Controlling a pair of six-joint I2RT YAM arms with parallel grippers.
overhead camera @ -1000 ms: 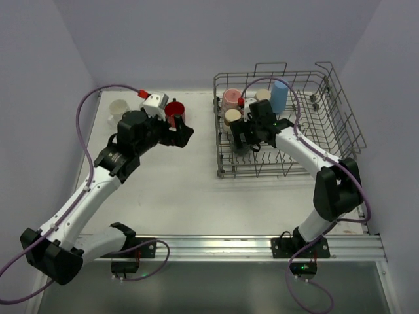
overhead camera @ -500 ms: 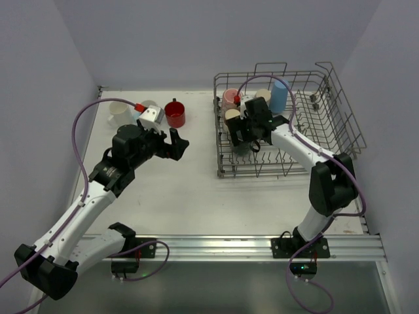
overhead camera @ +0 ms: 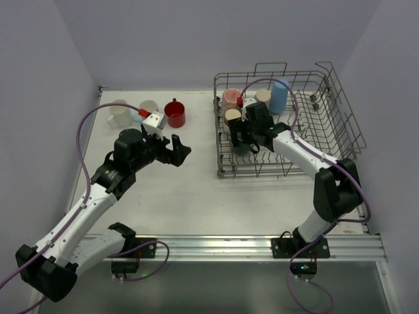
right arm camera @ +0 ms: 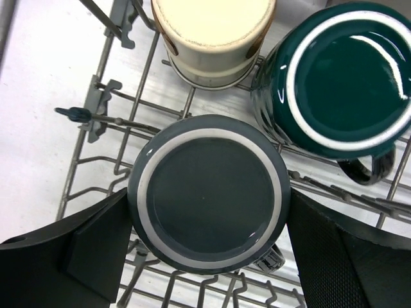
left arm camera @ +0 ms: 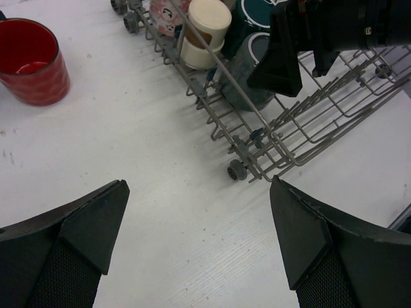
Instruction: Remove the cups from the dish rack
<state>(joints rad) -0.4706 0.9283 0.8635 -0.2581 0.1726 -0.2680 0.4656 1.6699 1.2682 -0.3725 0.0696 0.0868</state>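
Note:
My left gripper should next swing toward the rack (overhead camera: 340,114) and tilt level, onto the rim end of the dark gray cup, because my right gripper's fingers are on either side of the cup's base end.
The grey wire dish rack (overhead camera: 340,114) stands at the right. It holds a speckled pink cup (overhead camera: 231,98), beige cups (overhead camera: 232,118), a blue tumbler (overhead camera: 279,96), a dark gray cup and a dark teal mug. My right gripper (overhead camera: 240,142) is inside the rack, open. Its fingers (right arm camera: 90,250) flank an upside-down dark gray cup (right arm camera: 209,192), close to both its sides. A dark teal mug (right arm camera: 340,83) and a beige cup (right arm camera: 215,32) stand just beyond. My left gripper (overhead camera: 178,149) is open and empty above the table, between the red cup (overhead camera: 175,113) and the rack's near corner (left arm camera: 237,170).
A white mug (overhead camera: 120,112) and a pale cup (overhead camera: 148,106) stand on the table at the far left beside the red cup (left arm camera: 32,61). Upright tines and wire walls surround the right gripper. The table's walls are close on the left and at the back.
My left gripper has drawn back from the red cup toward the near side, open and empty. My right gripper has shifted slightly inside the rack, over the dark gray cup.

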